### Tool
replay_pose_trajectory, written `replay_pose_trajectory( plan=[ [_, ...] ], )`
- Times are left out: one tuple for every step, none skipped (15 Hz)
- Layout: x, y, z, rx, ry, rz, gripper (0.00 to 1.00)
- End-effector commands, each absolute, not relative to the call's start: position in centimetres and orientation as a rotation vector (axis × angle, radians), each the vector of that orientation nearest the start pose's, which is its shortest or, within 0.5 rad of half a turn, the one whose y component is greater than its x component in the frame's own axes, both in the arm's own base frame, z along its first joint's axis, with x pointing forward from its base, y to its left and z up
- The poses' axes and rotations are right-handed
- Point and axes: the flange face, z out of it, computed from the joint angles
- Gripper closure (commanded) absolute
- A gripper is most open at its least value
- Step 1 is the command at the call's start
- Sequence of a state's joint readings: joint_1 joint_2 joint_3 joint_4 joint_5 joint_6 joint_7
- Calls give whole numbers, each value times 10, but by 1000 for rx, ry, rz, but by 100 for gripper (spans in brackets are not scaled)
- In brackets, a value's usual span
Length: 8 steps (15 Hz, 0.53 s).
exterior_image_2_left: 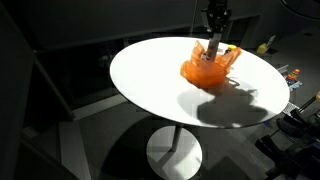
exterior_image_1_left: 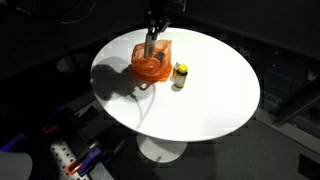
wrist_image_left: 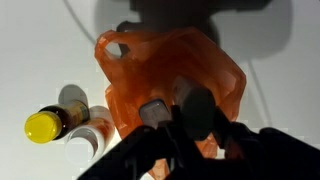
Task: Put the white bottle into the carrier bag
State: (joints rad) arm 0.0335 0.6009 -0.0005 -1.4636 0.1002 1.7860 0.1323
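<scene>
My gripper moves down next, taking the white bottle deeper into the carrier bag's opening to release it there, because most of the bottle still stands above the bag's rim.
The orange carrier bag stands open on the round white table, and shows in both exterior views. My gripper hangs straight above it, shut on the white bottle, whose lower end dips into the bag's mouth. An exterior view shows the same from the other side: the gripper and the bottle. In the wrist view the bag fills the middle, and the gripper holds the bottle's dark-looking end over the opening.
A small dark bottle with a yellow cap stands just beside the bag, also in the wrist view. The table edge is near the bag on the far side. Clutter lies on the floor around the table.
</scene>
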Motion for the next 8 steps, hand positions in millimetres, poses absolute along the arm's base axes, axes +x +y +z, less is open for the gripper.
replay_pose_trajectory(
  plan=[
    [685,45,309,-3074,141,394,90],
    [686,48,308,-3087,130,386,90],
    [688,50,307,-3100,126,378,90],
    [689,51,306,-3111,121,373,90],
    [691,51,305,-3120,116,369,90],
    [693,50,305,-3129,116,362,90],
    [695,49,304,-3132,112,357,90],
    [696,47,304,-3134,112,351,90]
  ],
)
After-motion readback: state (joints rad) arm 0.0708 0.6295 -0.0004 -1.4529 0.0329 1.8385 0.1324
